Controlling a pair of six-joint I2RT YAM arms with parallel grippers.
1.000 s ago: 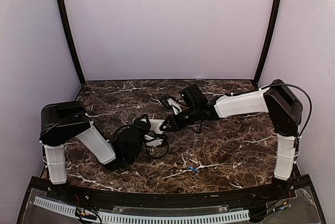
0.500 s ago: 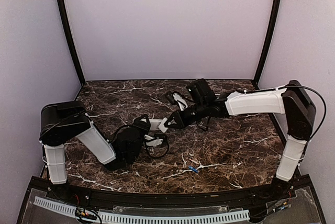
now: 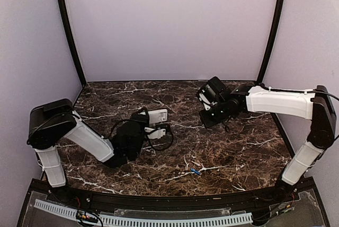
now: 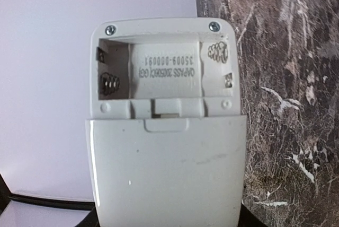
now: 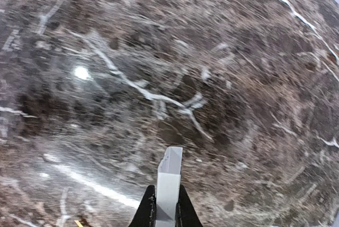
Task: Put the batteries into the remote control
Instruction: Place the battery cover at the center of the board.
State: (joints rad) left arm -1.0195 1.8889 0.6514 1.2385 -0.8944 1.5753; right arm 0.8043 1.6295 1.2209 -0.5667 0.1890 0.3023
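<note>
My right gripper is going to lower the thin white cover plate onto the marble first and then open, because the remote control's open battery compartment is still empty.
My left gripper is shut on the white remote control and holds it above the marble table. In the left wrist view the remote control shows its plain back, and its battery compartment lies open with bare springs and nothing inside. My right gripper hangs to the right of the remote, well apart from it. It is shut on a thin white cover plate, seen edge-on between the dark fingers. One blue battery lies on the table near the front.
A black cable loop hangs below the left gripper. Pale walls and two black posts close the back and sides. A black rail runs along the table's near edge.
The right gripper has pulled away from the remote to the right, carrying the cover plate. The left arm has lifted the remote slightly straight up.
</note>
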